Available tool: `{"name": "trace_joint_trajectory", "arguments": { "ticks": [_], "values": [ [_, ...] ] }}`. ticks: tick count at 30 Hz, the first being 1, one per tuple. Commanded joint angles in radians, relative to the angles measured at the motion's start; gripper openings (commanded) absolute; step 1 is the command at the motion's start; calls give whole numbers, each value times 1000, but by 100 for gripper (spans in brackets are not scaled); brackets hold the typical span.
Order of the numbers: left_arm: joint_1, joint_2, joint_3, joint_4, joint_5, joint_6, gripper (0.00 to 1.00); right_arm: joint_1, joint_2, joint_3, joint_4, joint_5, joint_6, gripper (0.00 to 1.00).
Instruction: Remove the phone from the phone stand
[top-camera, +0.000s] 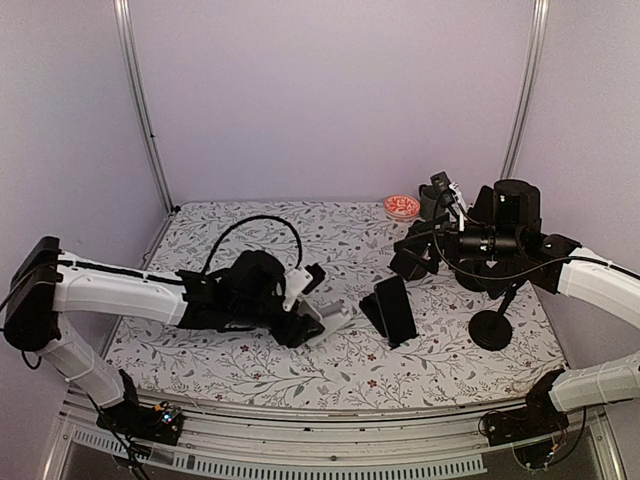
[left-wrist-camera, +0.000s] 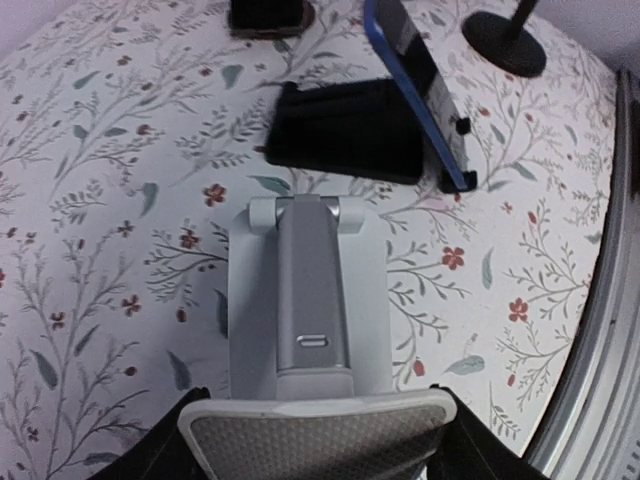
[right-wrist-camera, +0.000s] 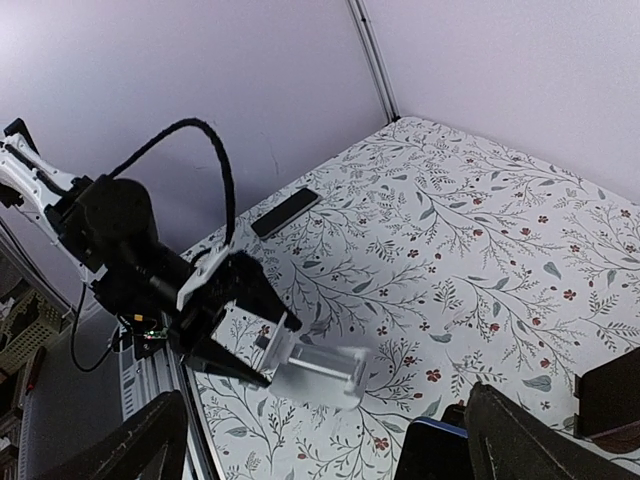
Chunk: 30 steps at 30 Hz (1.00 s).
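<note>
The cloth's bare corner (top-camera: 181, 246) is outward of the left gripper and to its left in the top view, so the robot will carry the silver stand there, lower it and release it.
The phone (top-camera: 398, 305), dark with a blue case edge (left-wrist-camera: 415, 90), leans upright on a black phone stand (left-wrist-camera: 345, 130) near the middle of the table. Its top corner shows in the right wrist view (right-wrist-camera: 430, 450). My left gripper (top-camera: 305, 315) is left of it, shut on the grey textured plate of a separate silver stand (left-wrist-camera: 310, 300). That silver stand (right-wrist-camera: 320, 365) is held up with its foot off the cloth. My right gripper (top-camera: 425, 235) hangs open above and behind the phone, its fingers (right-wrist-camera: 140, 445) wide apart with nothing between them.
A pink dish (top-camera: 402, 207) sits at the back. A black round base with a pole (top-camera: 490, 328) stands right of the phone. A dark flat bar (right-wrist-camera: 285, 212) lies near the left wall. A black block (right-wrist-camera: 610, 395) is just behind the phone.
</note>
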<state>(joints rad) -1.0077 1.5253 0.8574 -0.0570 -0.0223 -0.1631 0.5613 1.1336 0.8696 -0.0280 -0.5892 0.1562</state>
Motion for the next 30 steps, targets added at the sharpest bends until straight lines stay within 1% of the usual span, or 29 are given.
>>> {"name": "trace_joint_trajectory", "arguments": {
  "ticks": [1, 7, 9, 13, 16, 23, 30],
  "values": [
    [176, -116, -17, 14, 28, -13, 50, -6, -15, -15, 29, -23, 8, 99],
    [430, -159, 19, -52, 57, 17, 50, -6, -12, -16, 49, -34, 14, 99],
    [530, -161, 43, -77, 93, 30, 50, -6, -11, -20, 57, -40, 20, 99],
    [718, -131, 81, -99, 167, 49, 50, -6, -8, -25, 64, -48, 23, 99],
    [825, -99, 106, -91, 156, 72, 49, -6, -7, -26, 70, -51, 25, 99],
    [981, 32, 198, -65, 179, 110, 48, -6, 4, -27, 79, -60, 28, 99],
    [1061, 197, 312, -81, 185, 153, 45, -6, 21, -32, 93, -67, 35, 99]
  ]
}}
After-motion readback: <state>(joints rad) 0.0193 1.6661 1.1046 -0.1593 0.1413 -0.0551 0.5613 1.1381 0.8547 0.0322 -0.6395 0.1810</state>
